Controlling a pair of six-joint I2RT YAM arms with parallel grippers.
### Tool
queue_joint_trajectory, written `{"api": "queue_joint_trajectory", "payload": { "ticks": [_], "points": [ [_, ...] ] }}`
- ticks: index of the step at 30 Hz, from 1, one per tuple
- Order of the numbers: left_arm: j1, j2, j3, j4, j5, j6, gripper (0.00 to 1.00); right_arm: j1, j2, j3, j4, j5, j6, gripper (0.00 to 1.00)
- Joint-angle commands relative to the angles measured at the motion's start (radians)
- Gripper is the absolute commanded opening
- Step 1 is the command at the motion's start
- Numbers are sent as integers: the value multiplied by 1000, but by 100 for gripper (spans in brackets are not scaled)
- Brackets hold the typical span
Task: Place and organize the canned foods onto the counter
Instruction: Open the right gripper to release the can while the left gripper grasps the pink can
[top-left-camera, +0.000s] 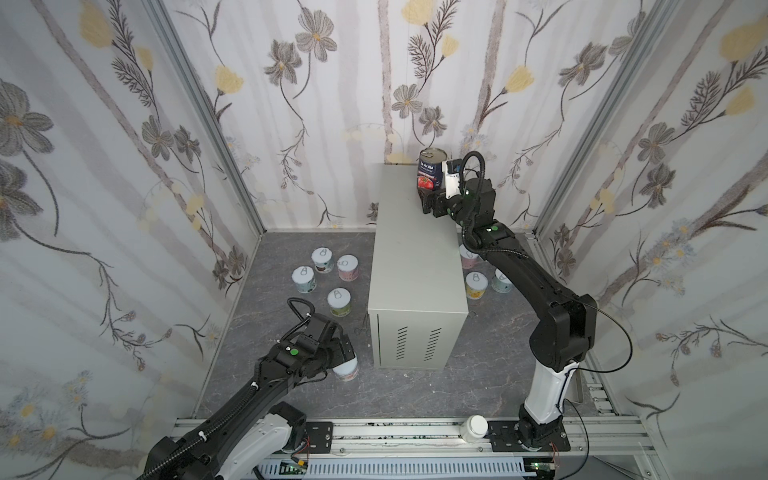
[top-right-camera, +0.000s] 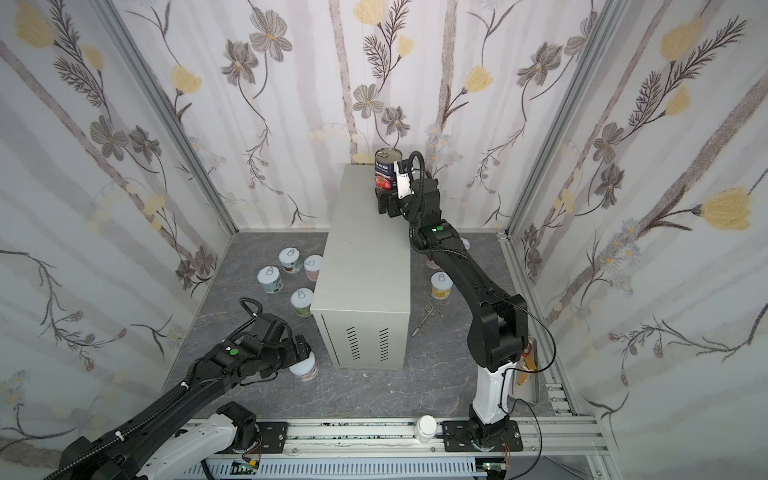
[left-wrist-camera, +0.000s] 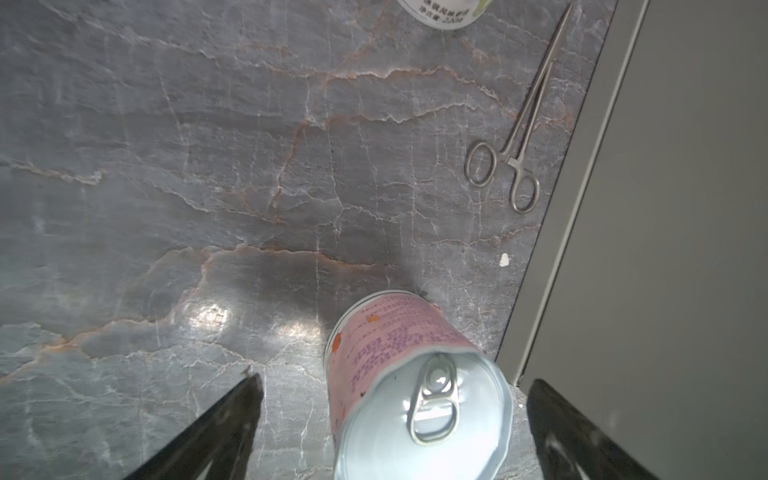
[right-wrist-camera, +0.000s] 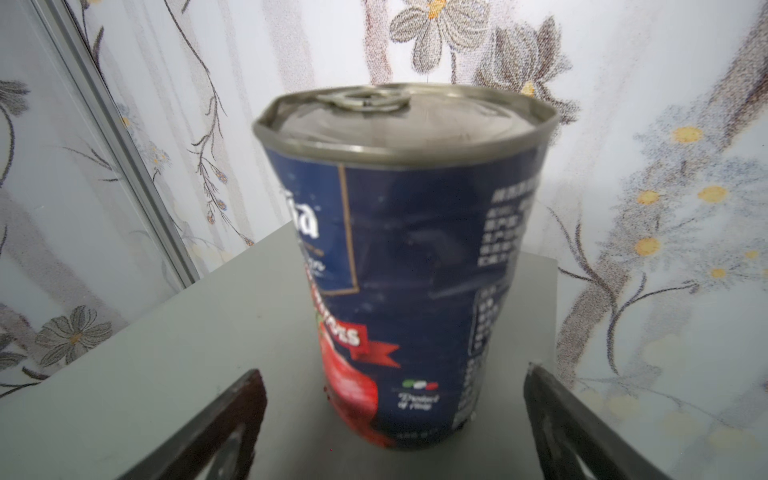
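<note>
The open fingers of my left gripper are already on either side of the pink can's lid. My left gripper needs to move down around the can's upper sides next and close.
The tall dark-blue-and-red tomato can (top-left-camera: 430, 172) (top-right-camera: 384, 174) (right-wrist-camera: 407, 270) stands on the far end of the light-grey counter (top-left-camera: 415, 266) (top-right-camera: 365, 257) (right-wrist-camera: 166, 374). My right gripper (top-left-camera: 427, 203) (right-wrist-camera: 392, 374) is open around its base, both fingers clear of the label. On the floor by the counter's near left corner stands a pink can (left-wrist-camera: 399, 332) (top-left-camera: 348, 370) (top-right-camera: 306, 370). My left gripper (left-wrist-camera: 392, 378) (top-left-camera: 347, 353) hangs open over it, a finger on each side, not touching. Several more short cans stand on the floor left (top-left-camera: 323, 259) and right (top-left-camera: 476, 285) of the counter.
Steel forceps (left-wrist-camera: 519, 137) (top-right-camera: 424, 319) lie on the dark marbled floor beside the counter's side. A small white bottle (top-left-camera: 473, 428) (top-right-camera: 424, 428) sits on the front rail near the right arm's base. Flowered walls close in three sides.
</note>
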Motion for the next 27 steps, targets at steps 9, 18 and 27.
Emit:
{"api": "queue_joint_trajectory", "payload": {
  "ticks": [9,18,27],
  "points": [
    [-23,-9,6,4,-4,-30,100,-1,-135,-181,92,-17,-16,100],
    [-87,51,15,36,-39,-50,100,-11,-267,-356,150,0,-23,100],
    [-120,105,8,33,-76,-67,100,-39,-371,-483,176,14,-15,100]
  ]
}}
